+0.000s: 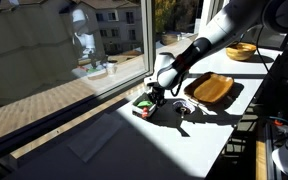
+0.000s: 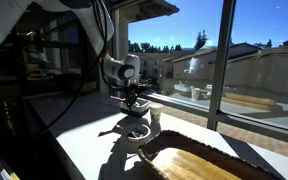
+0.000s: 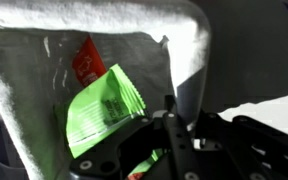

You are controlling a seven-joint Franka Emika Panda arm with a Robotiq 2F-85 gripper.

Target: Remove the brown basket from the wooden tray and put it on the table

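Observation:
I will lower the white basket onto the white table beneath it and open my gripper to let go of the basket's rim, since the basket is clear of the wooden tray.
The white basket [image 1: 142,104] is over the white table [image 1: 174,145], off the wooden tray [image 1: 214,90] and to its left. My gripper [image 1: 154,95] stands over the basket's edge and is shut on its rim. I cannot tell whether the basket rests on the table or hangs just above it. In the wrist view the basket [image 3: 24,90] holds green packets and a red one, with the gripper [image 3: 174,125] at its right wall. The other exterior view shows the gripper [image 2: 134,96], the basket [image 2: 137,106], the tray [image 2: 199,160] in front and the table [image 2: 84,130].
A round tan bowl [image 1: 242,50] sits beyond the tray. A small dark object [image 1: 184,108] lies between basket and tray. A white cup [image 2: 156,116] stands beside the basket. A window runs along the table's long side.

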